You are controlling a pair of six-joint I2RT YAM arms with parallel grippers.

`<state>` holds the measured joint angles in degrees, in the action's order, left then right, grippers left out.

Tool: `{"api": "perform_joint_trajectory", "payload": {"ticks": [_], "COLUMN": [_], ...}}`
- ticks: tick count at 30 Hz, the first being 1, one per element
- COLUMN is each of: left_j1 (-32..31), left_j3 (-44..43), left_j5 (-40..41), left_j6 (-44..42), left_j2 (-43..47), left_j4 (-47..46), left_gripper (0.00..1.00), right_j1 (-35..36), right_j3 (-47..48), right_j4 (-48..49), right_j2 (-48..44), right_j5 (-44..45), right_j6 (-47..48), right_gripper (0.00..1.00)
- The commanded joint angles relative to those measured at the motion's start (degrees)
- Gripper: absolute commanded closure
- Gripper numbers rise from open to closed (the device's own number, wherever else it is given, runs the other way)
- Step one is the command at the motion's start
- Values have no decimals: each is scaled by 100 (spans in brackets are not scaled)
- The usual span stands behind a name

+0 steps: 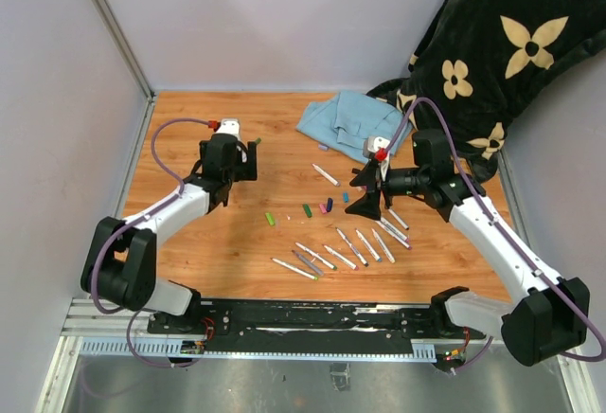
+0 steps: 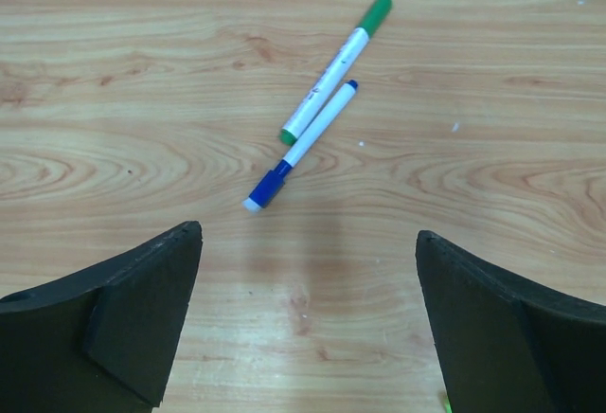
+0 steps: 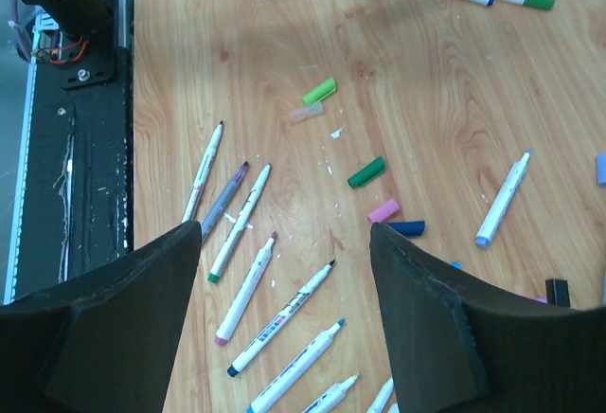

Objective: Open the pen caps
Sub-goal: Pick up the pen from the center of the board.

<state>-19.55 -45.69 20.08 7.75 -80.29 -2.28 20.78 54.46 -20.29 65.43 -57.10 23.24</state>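
I should move my left gripper away from my base next, then lower it to the white body of the green-capped marker.
My left gripper (image 2: 308, 235) is open and empty over bare wood, also seen in the top view (image 1: 246, 160). Just ahead of it lie two capped markers: one with a green cap (image 2: 376, 15), one with a dark blue cap (image 2: 269, 188). My right gripper (image 3: 284, 230) is open and empty above a row of uncapped white markers (image 3: 244, 288), also in the top view (image 1: 365, 205). Loose caps lie beyond it: light green (image 3: 319, 91), dark green (image 3: 365, 171), pink (image 3: 383, 210), dark blue (image 3: 408, 228). Another white marker (image 3: 501, 200) lies alone to the right.
A blue cloth (image 1: 346, 121) lies at the back of the wooden table (image 1: 189, 242). A dark flowered blanket (image 1: 492, 62) hangs at the back right. A black rail (image 1: 312, 316) runs along the near edge. Grey walls stand left and behind.
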Motion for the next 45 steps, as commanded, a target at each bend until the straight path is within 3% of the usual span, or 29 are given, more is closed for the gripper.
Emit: {"api": "perform_joint_trajectory", "payload": {"ticks": [1,15,17,21,27,39,45], "left_j1": [336,1004,1080,1185,1199,1191,1192], "left_j3": [-342,-1576,-1838,-2518,-3305,-4634,-4975], "left_j5": [-421,-1127,-1257,-1531,-1999,-2590,-2621], "left_j6": [23,2,-34,-202,-447,-880,-889], "left_j2": [-341,-1640,-1855,-2368,-2934,-4089,-4402], "left_j4": [176,801,910,1384,1795,2652,2850], "left_gripper": [1,8,15,41,60,58,64], "right_j1": [-139,-139,-142,-144,-144,-143,-146], "right_j3": [37,192,212,209,213,213,245], "right_j4": [423,95,56,52,43,26,-33], "right_j2": [60,196,217,216,225,266,336], "right_j5": [-475,-548,-554,-548,-552,-561,-568], "right_j6": [31,161,164,172,180,189,215], "right_gripper": [27,27,27,27,27,27,27]}}
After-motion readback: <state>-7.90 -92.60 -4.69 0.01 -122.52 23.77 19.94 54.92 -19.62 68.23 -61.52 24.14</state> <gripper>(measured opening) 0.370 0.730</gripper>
